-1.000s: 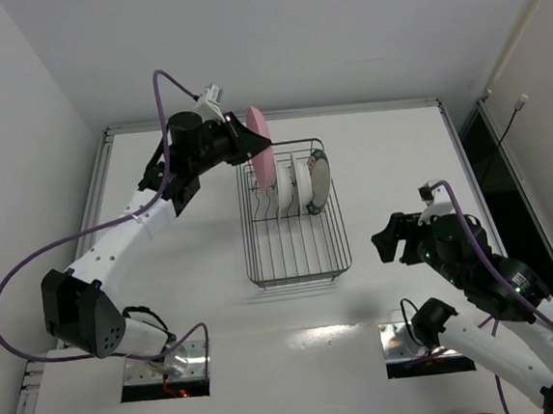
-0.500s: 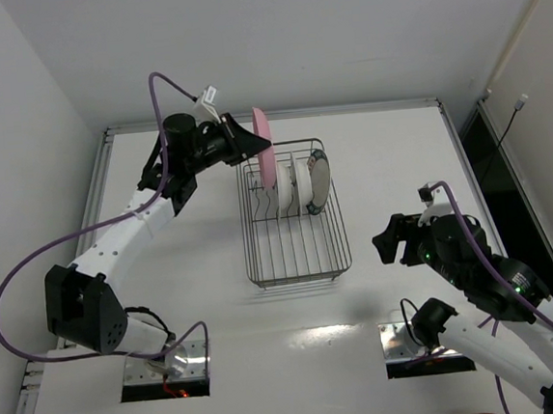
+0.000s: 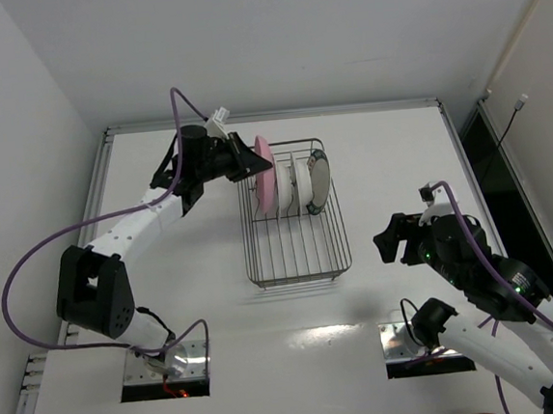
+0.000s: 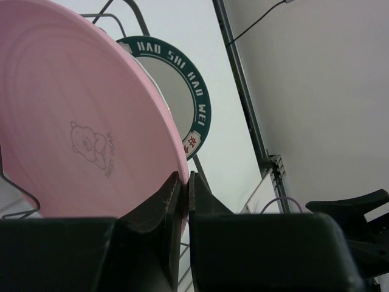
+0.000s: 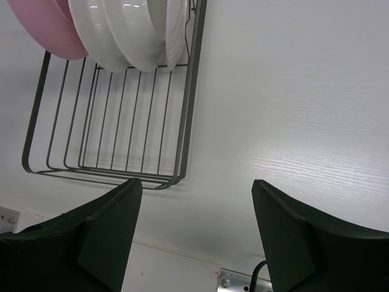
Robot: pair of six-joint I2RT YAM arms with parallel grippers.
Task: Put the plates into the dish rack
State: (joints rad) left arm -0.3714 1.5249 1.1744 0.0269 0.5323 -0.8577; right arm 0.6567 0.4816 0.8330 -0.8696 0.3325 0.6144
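The left gripper lowers with the pink plate upright next and releases the plate's rim at the rack wires beside the white plates, since they lie below it.
My left gripper is shut on the rim of the pink plate, holding it upright on edge over the far left corner of the dish rack. In the left wrist view the fingertips pinch the pink plate at its lower edge, my gripper closed tight. Two white plates and a plate with a dark lettered rim stand in the rack beside it. I cannot tell whether the pink plate touches the wires. My right gripper hangs open and empty to the right of the rack.
The right wrist view shows the rack with its near half bare, the pink plate and white plates at its far end, and my open gripper. Raised table rails border the white surface.
My left arm has swung in and lowered the pink plate from above the rack's far left corner down beside the white plates. The right arm has not moved.
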